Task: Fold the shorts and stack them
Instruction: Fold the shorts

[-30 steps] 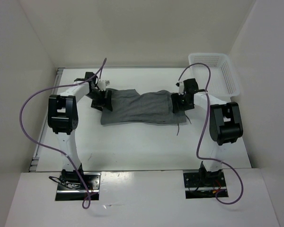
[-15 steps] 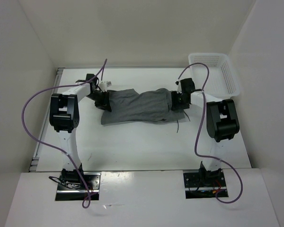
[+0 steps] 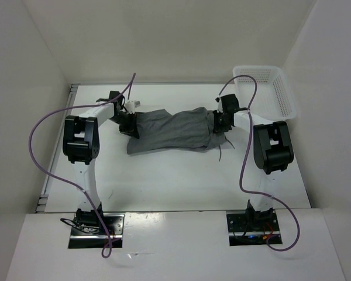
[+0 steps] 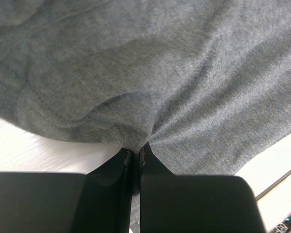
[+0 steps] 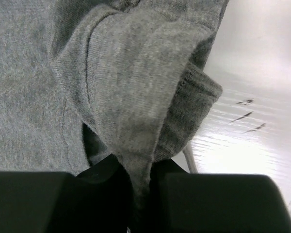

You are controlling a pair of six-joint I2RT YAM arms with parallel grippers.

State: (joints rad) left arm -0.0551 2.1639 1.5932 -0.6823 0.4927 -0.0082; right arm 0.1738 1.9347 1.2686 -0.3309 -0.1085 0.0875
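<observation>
My left gripper carries the shorts' hem to the right in the top view next, since the shorts' middle (image 3: 174,130) lies there, then returns and releases it.
The grey shorts (image 3: 169,132) lie spread across the middle of the white table, bunched toward the centre. My left gripper (image 3: 127,124) is shut on the left hem of the shorts (image 4: 136,97), a pinch of fabric caught between its black fingers (image 4: 111,167). My right gripper (image 3: 218,124) is shut on the right end, where a thick fold of the shorts (image 5: 136,97) with the waistband runs down between its fingers (image 5: 174,170). The thin drawstring (image 3: 220,154) dangles below the right end, and a pale piece of the drawstring (image 5: 189,158) shows beside the right finger.
A white mesh basket (image 3: 268,88) stands at the back right, close behind the right arm. Purple cables (image 3: 38,126) loop off both arms. White walls enclose the table on the left, back and right.
Both grippers have closed on the ends of the shorts. The two ends have drawn inward, so the cloth now bunches in the middle.
</observation>
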